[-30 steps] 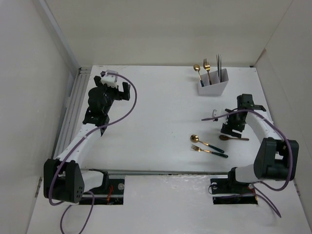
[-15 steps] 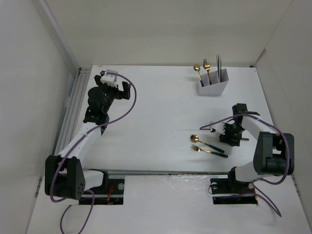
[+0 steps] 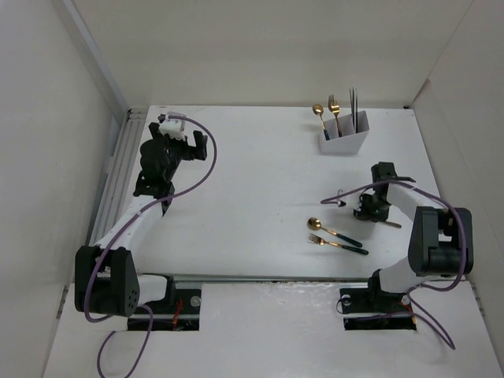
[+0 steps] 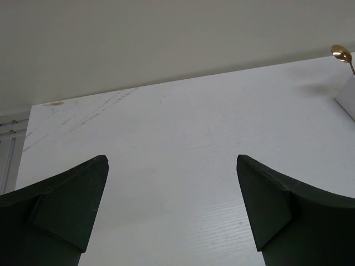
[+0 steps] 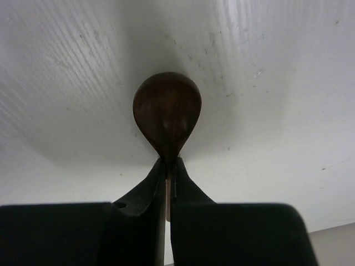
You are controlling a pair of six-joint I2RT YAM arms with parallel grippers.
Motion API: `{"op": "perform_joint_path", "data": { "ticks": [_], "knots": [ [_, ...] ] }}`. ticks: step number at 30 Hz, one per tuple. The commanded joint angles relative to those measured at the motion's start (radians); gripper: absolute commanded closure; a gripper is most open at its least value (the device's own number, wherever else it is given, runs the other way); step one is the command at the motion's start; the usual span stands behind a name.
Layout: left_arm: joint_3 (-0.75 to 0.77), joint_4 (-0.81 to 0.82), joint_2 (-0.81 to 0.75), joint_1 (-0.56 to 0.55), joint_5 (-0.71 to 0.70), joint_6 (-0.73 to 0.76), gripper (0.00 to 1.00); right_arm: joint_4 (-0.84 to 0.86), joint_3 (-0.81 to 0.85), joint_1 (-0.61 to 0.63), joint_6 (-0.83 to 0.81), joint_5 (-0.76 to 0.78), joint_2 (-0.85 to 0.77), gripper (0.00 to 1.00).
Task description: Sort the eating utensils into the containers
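Note:
The right gripper moves up and outward to the white container's gold-spoon section (image 3: 326,132) next and releases the brown spoon there, since a spoon already stands in it.
The brown spoon (image 5: 166,111) is held just above the table at the right, and my right gripper (image 5: 168,163) is shut on its neck just behind the bowl. From above, that gripper (image 3: 366,211) sits low over the spoon, whose handle (image 3: 391,224) sticks out to the right. A gold spoon with a dark green handle (image 3: 334,232) and a matching fork (image 3: 339,245) lie side by side in front of it. The white container (image 3: 343,142) at the back holds a gold spoon (image 3: 318,110), a gold fork (image 3: 332,102) and chopsticks (image 3: 353,98). My left gripper (image 4: 172,160) is open over bare table at the far left.
White walls enclose the table on three sides. A metal rail (image 3: 118,169) runs along the left edge beside my left arm. A purple cable (image 3: 346,193) loops out to the left of my right wrist. In the left wrist view a gold spoon bowl (image 4: 341,52) shows top right.
My right gripper has dropped onto the brown spoon and shut on its neck, having stood open above it earlier. The left arm has barely shifted.

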Motion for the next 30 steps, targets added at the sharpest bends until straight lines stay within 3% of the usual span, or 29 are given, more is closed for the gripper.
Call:
{"op": "perform_joint_path", "data": {
  "ticks": [1, 8, 13, 17, 18, 19, 22, 25, 30],
  "knots": [
    [0.042, 0.049, -0.003, 0.009, 0.015, -0.013, 0.0, 0.042, 0.033, 0.029, 0.018, -0.023, 0.036, 1.0],
    [0.042, 0.039, -0.012, 0.009, 0.015, -0.013, 0.0, 0.009, 0.233, 0.038, 0.116, -0.195, 0.009, 1.0],
    [0.042, 0.019, -0.012, 0.009, 0.015, -0.004, 0.0, 0.095, 0.511, 0.099, 0.317, -0.486, 0.009, 1.0],
    [0.064, -0.001, 0.006, 0.009, 0.015, -0.004, 0.0, 0.519, 0.542, 0.159, 0.718, -0.596, 0.009, 1.0],
    [0.077, -0.025, 0.018, 0.009, 0.015, -0.004, 0.0, 0.631, 0.525, 0.173, 0.909, -0.608, 0.037, 1.0],
    [0.091, -0.034, 0.018, 0.009, 0.005, -0.004, 0.0, 0.843, 0.515, 0.173, 0.987, -0.608, 0.054, 1.0],
    [0.117, -0.06, 0.04, 0.009, -0.005, -0.004, 0.0, 1.126, 0.515, 0.207, 1.168, -0.547, 0.145, 1.0],
    [0.127, -0.07, 0.061, 0.009, -0.005, -0.004, 0.0, 1.244, 0.537, 0.216, 1.247, -0.487, 0.237, 1.0],
    [0.137, -0.079, 0.089, 0.009, -0.034, -0.004, 0.0, 1.254, 0.585, 0.216, 1.247, -0.366, 0.324, 1.0]
  ]
}}
